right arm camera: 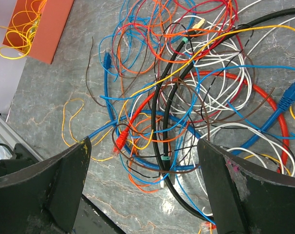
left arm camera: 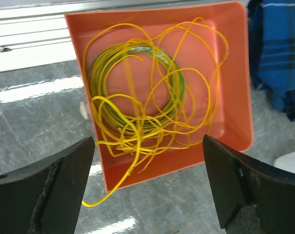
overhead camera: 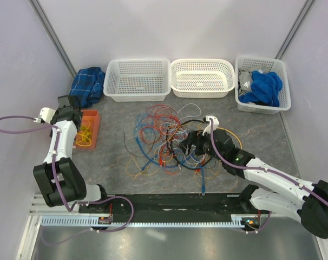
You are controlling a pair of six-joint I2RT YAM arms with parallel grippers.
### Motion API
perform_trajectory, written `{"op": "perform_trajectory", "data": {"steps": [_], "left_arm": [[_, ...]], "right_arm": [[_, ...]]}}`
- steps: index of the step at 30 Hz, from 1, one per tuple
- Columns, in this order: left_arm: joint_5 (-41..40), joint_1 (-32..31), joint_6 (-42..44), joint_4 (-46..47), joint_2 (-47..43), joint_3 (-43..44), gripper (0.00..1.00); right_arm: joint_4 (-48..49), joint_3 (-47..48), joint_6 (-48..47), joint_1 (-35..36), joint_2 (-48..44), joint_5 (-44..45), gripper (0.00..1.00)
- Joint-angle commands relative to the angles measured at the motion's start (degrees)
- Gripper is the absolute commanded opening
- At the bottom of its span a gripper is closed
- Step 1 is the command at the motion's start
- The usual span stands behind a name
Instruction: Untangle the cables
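The white loops (overhead camera: 181,131) (right arm camera: 212,87) beside the thick red cable lie in a small heap below and outward of the open fingers, so next my right gripper should drop outward onto them.
The cables (overhead camera: 166,135) lie as a jumble of blue, red, orange, white, brown and black strands mid-table. My right gripper (overhead camera: 190,145) hovers over the jumble's right side. In the right wrist view it (right arm camera: 142,187) is open, and two black cables (right arm camera: 164,122), a thick blue cable (right arm camera: 138,119) and a red plug (right arm camera: 120,139) lie on the table below its fingers. My left gripper (overhead camera: 72,111) is at the orange tray (overhead camera: 93,116). It (left arm camera: 147,195) is open with nothing in it, above yellow wires (left arm camera: 152,112) and a green-yellow coil in the tray (left arm camera: 235,87); one yellow end trails over the rim.
Three white baskets stand along the back: left (overhead camera: 137,80), middle (overhead camera: 202,78), and right (overhead camera: 261,86) holding blue cloth. A blue plaid cloth (overhead camera: 88,85) lies at the back left beside the tray. Side walls close in the table on both sides.
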Motion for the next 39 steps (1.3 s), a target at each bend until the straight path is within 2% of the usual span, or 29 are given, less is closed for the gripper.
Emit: {"op": "perform_trajectory", "data": {"steps": [1,5,8,9,11,12,14,16,20,24,27,31,33,34,37,38,39], "left_arm": [[2.7,-0.1,4.1,0.0,-0.3,6.9,0.99],[10.4,-1.9,6.4,-2.1,-1.3,11.0,0.99],[10.9,-8.1,6.9,-1.9,-5.2,11.4,0.99],[10.7,-12.2,7.1,-1.9,-6.3,11.6,1.0],[10.4,-15.3,7.6,-1.8,-7.0,11.8,0.99],[11.3,-19.5,8.1,-1.7,-7.1,11.8,0.99],[12.9,-22.6,9.1,-0.8,-8.0,11.1,1.0],[13.4,-27.8,9.8,2.3,-9.8,8.2,0.99],[20.4,-36.4,11.0,12.2,-12.7,-0.6,1.0],[20.1,-45.6,10.2,17.0,-11.9,-7.7,1.0],[19.4,-48.6,7.6,17.9,-12.0,-11.0,0.98],[20.7,-49.7,6.7,19.8,-15.6,-15.7,0.9],[21.2,-49.9,6.8,19.7,-18.4,-16.6,0.89],[21.2,-50.1,6.8,19.5,-19.3,-17.6,0.88],[20.8,-50.1,6.7,19.1,-23.0,-19.5,0.87],[20.5,-50.2,6.7,18.9,-23.9,-19.9,0.87],[20.3,-50.1,6.8,19.0,-25.2,-20.1,0.86]], "right_arm": [[1.7,0.3,0.5,0.1,-0.3,-0.2,0.98],[1.8,0.8,-0.2,0.1,0.7,0.6,0.98],[1.7,1.1,-1.2,0.0,2.3,3.3,0.98],[1.6,1.2,-1.6,0.0,3.5,3.9,0.98],[1.2,1.9,-1.8,0.1,4.9,5.5,0.98],[0.9,2.2,-2.2,0.0,6.1,6.1,0.98],[0.2,3.1,-2.4,0.1,7.3,8.3,0.98],[-0.2,3.5,-2.8,0.0,8.7,10.0,0.98],[0.4,4.8,-2.7,-0.1,12.7,15.9,0.98],[1.2,9.5,-2.0,-0.9,23.7,16.9,0.98],[1.9,15.1,-1.9,-1.2,32.0,15.6,0.98],[2.3,22.6,-2.4,-1.3,41.3,15.1,0.98],[1.7,24.5,-2.9,-1.3,45.4,15.2,0.94],[1.7,25.7,-3.0,-1.3,46.5,15.2,0.92],[1.7,26.6,-3.6,-1.4,49.0,13.6,0.65],[1.8,26.5,-3.7,-1.4,49.1,13.5,0.38],[1.9,26.4,-3.9,-1.3,48.9,13.4,0.25]]}}
